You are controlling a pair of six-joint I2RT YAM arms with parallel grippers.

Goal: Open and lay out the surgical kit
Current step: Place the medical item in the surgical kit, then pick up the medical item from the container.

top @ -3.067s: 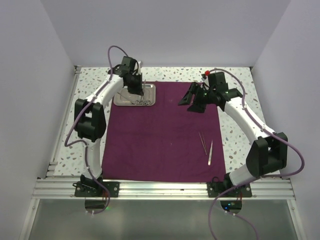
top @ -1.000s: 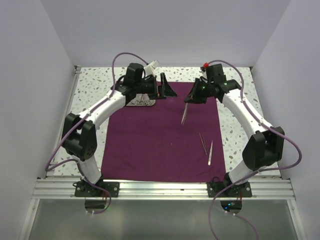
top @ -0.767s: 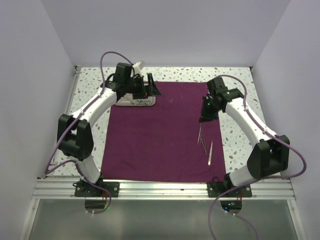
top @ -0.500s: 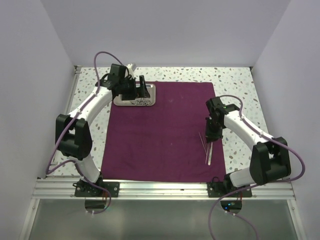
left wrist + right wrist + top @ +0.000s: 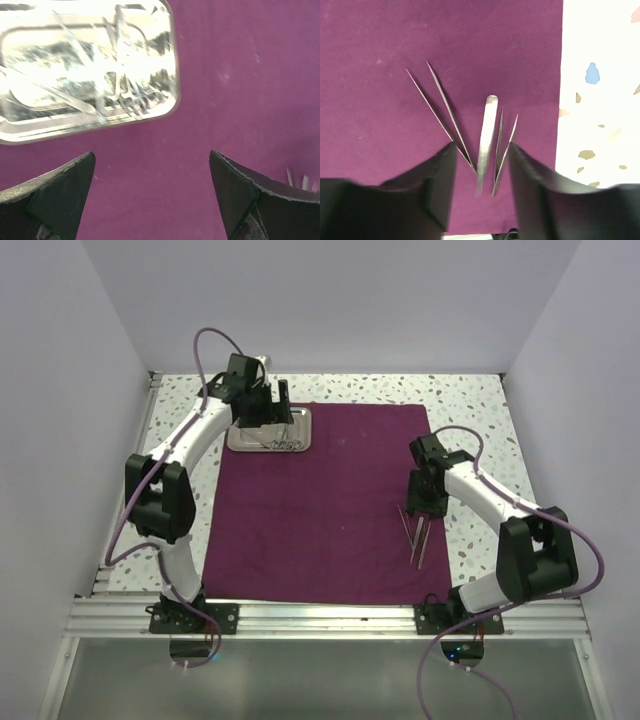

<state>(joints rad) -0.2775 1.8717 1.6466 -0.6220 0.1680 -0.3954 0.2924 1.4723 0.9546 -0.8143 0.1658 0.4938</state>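
Note:
My left gripper lowers into the steel tray (image 5: 300, 446) next, onto the instruments' silver stems beyond the finger loops. Its wide-open, empty fingers still hang above the purple cloth, on my base's side of the tray.
The dark magenta cloth wrap (image 5: 320, 510) lies spread flat. At its back left corner sits the shiny steel tray (image 5: 300, 446), with thin silver instruments (image 5: 120, 85) in it, too blurred to name. My left gripper (image 5: 272, 405) hangs over the cloth just short of the tray's near edge (image 5: 172, 75), and in the left wrist view the left gripper (image 5: 151, 156) is wide open and empty. Two thin silver tweezers (image 5: 414, 535) and a white rod lie side by side near the cloth's right edge. My right gripper (image 5: 480, 149) is low over those tweezers (image 5: 487, 130), open, its fingers straddling their near ends without pinching them.
Speckled white tabletop (image 5: 470, 430) borders the cloth on the right and at the back; in the right wrist view the tabletop (image 5: 600, 100) starts just right of the tweezers. White walls enclose three sides. A metal rail (image 5: 320, 618) carries the arm bases.
My right arm carried the white rod from the back of the cloth to the two tweezers near the right edge, lowered it and opened. The left arm swung back toward the tray, its gripper now open.

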